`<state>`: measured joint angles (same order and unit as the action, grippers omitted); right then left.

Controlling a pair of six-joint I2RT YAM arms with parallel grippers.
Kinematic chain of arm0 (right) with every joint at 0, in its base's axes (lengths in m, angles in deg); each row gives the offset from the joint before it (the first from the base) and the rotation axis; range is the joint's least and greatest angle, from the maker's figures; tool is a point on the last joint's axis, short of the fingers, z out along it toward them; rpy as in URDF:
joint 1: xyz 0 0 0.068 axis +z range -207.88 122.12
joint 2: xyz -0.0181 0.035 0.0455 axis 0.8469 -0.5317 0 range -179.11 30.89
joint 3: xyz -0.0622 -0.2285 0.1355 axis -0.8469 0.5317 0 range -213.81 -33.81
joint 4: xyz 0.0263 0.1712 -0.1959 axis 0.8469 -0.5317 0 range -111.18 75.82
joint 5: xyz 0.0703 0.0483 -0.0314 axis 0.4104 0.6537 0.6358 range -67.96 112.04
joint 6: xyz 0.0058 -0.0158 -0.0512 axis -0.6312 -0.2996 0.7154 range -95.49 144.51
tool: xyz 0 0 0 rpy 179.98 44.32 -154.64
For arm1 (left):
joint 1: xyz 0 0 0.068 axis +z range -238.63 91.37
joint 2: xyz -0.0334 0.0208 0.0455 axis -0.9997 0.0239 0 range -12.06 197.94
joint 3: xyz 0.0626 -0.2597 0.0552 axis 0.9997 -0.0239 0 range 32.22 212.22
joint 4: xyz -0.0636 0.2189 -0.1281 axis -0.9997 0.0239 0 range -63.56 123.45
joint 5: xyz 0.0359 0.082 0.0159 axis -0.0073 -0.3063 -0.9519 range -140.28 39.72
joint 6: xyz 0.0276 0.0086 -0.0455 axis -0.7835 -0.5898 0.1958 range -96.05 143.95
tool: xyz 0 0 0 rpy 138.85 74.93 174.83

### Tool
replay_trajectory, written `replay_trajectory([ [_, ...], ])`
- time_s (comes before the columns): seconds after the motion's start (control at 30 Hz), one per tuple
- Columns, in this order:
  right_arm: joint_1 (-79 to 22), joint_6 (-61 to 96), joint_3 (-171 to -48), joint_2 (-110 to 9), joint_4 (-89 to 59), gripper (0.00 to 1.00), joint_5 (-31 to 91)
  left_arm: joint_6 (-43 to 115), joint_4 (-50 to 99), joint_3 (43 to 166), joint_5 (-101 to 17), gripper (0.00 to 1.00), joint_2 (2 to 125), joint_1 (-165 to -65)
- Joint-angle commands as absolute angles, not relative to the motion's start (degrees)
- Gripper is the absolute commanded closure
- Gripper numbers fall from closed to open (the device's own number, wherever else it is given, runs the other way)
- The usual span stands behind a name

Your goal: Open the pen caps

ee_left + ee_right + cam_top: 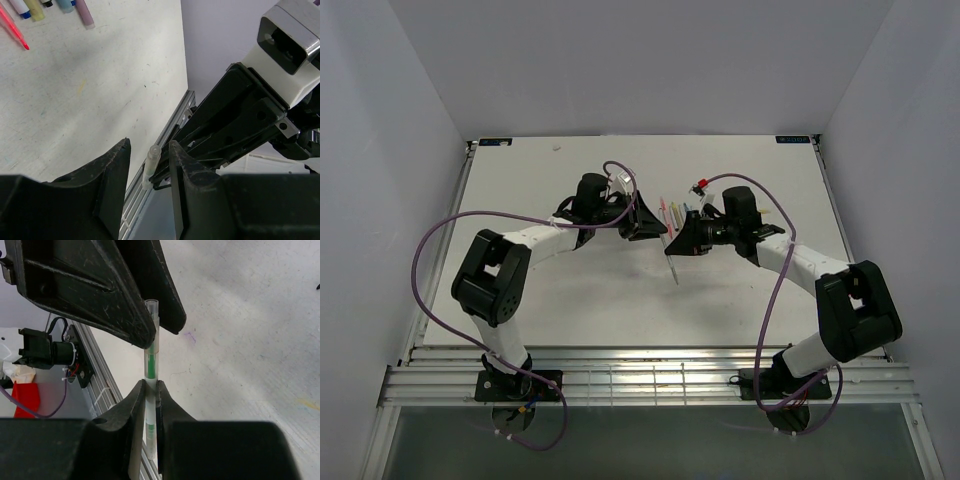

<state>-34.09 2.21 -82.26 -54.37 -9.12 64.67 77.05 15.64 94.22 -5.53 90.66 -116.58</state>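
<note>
The bare tabletop beside the row's pink pen is outward of and below my right gripper, so next I will carry the pen outward with it, lower it there and let go.
My right gripper (151,385) is shut on a thin white-and-green pen (151,360) and holds it above the table. The pen's clear cap (152,315) reaches between the fingers of my left gripper (149,150). From the left wrist the cap (151,160) stands between those jaws, which are apart with a gap on each side of it. Seen from above, the two grippers meet mid-table, left gripper (653,231) and right gripper (677,244), with the pen (673,266) slanting toward the near edge. Other pens (672,212) lie in a row behind them.
Red (15,30), yellow (35,9), blue (65,5) and pink (85,14) pens lie on the white table. A small red thing (699,186) sits on the right arm, at the end of its cable. An aluminium rail (650,375) runs along the near edge. Purple cables (430,250) loop beside both arms.
</note>
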Motion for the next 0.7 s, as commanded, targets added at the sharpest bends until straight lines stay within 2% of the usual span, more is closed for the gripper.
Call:
replay_trajectory([
  [0.0, -33.4, 1.2, -84.4, -55.0, -6.0, 0.92, 65.4, 77.2, 14.8, 96.2, -6.2, 0.54, 89.9, -117.2],
  [0.17, -33.4, 0.3, -84.0, -54.5, -5.0, 0.92, 64.2, 77.2, 14.8, 95.4, -6.2, 0.67, 89.7, -117.5],
  [0.37, -33.4, -1.9, -83.6, -54.5, -3.2, 0.92, 63.0, 77.2, 14.9, 94.7, -6.2, 0.72, 89.0, -117.5],
  [0.5, -33.4, -3.3, -83.6, -54.7, -2.1, 0.92, 62.6, 77.4, 14.8, 94.6, -6.2, 0.89, 88.7, -117.6],
  [0.53, -33.4, -3.5, -83.7, -54.8, -2.1, 0.92, 62.6, 77.5, 14.8, 94.6, -6.2, 0.97, 88.7, -117.6],
  [0.57, -33.3, -3.6, -83.7, -54.9, -2.1, 0.90, 62.8, 77.7, 14.8, 94.5, -6.1, 1.00, 88.7, -117.6],
  [0.6, -33.2, -3.5, -83.9, -55.0, -2.3, 0.81, 63.3, 77.9, 14.9, 94.7, -6.1, 1.00, 88.7, -117.6],
  [0.67, -33.1, -3.1, -84.3, -55.3, -3.4, 0.73, 63.4, 78.0, 14.8, 94.7, -6.2, 1.00, 88.7, -117.6],
])
